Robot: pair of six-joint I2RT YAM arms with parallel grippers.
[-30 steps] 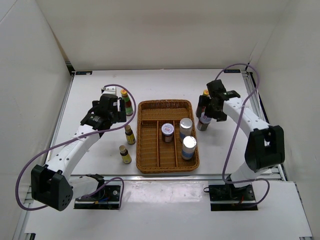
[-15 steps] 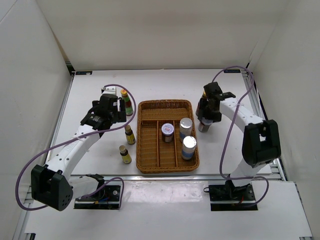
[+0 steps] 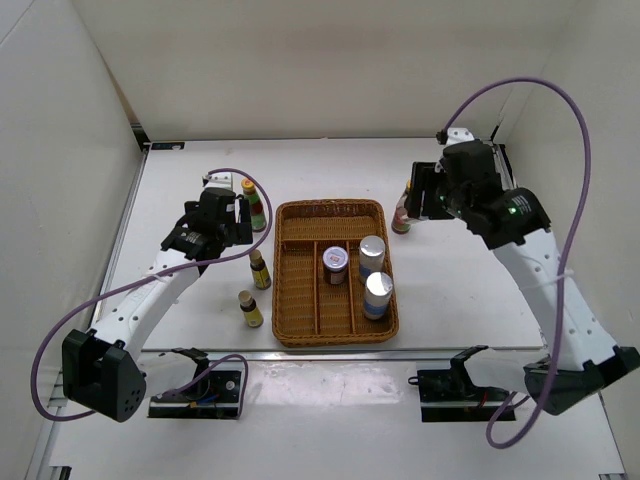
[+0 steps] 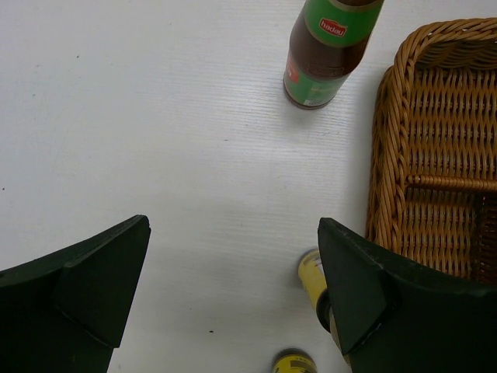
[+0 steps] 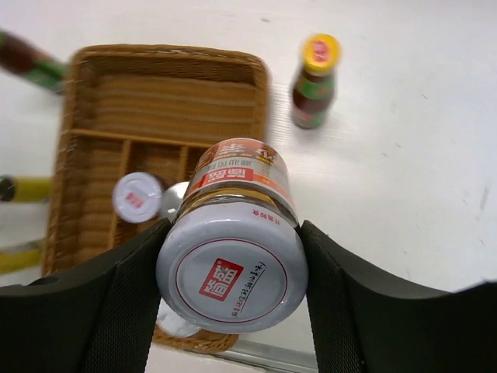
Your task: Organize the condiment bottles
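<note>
My right gripper turns, swings back over the tray and lowers its jar into the middle slot's near end next, which is empty beside the matching jar.
My right gripper is shut on a silver-lidded jar with a red and white label, held in the air to the right of the wicker tray. In the top view the right gripper hides that jar. A red yellow-capped bottle stands on the table beyond it. Three jars stand in the tray. My left gripper hangs open over bare table. Ahead of it stands the other red bottle; two small brown yellow-capped bottles stand by its right finger.
White walls close the table in on three sides. A metal rail runs along the left edge. The left arm lies across the table's left part, with a purple cable looping over it.
My right gripper closed on the jar that stood right of the tray and lifted it off the table; the right arm rose high. The left arm stayed put.
</note>
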